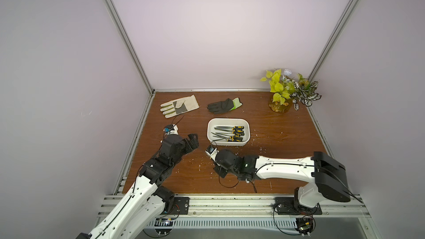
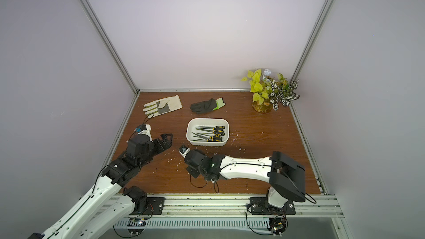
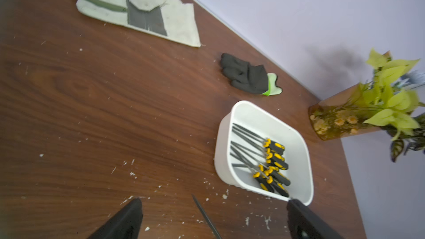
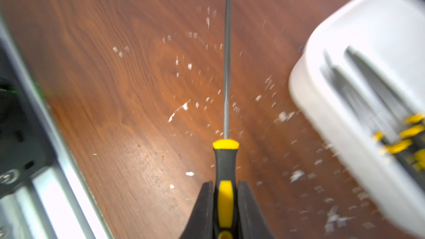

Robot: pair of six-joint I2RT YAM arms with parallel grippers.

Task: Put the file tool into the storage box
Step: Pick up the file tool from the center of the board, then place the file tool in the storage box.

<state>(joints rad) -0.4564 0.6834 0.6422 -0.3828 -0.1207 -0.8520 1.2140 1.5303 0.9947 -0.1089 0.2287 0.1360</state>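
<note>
The storage box [image 1: 209,132] is outward, so my right gripper should next carry the file outward over the box's near rim. It should then lower the file among the matching handles and let go of it.
In the right wrist view my right gripper [image 4: 225,183] is shut on the black-and-yellow handle of a file tool [image 4: 227,65]. Its thin grey shaft sticks out ahead over the wooden table, just beside the storage box [image 4: 345,19]. The storage box [image 1: 209,132] [image 2: 188,132] is a white tub in the middle of the table and holds several similar files [image 1: 230,133]. My left gripper [image 3: 215,201] [image 1: 194,141] stands open left of the box, and the held file's tip [image 3: 205,214] shows between its fingers. In both top views the right wrist [image 1: 226,160] hides the grip.
At the back lie a pale work glove [image 1: 179,106] and a black glove with a green cuff [image 1: 224,106]. A potted plant [image 1: 287,93] stands at the back right. White shavings [image 3: 132,174] litter the table around the box.
</note>
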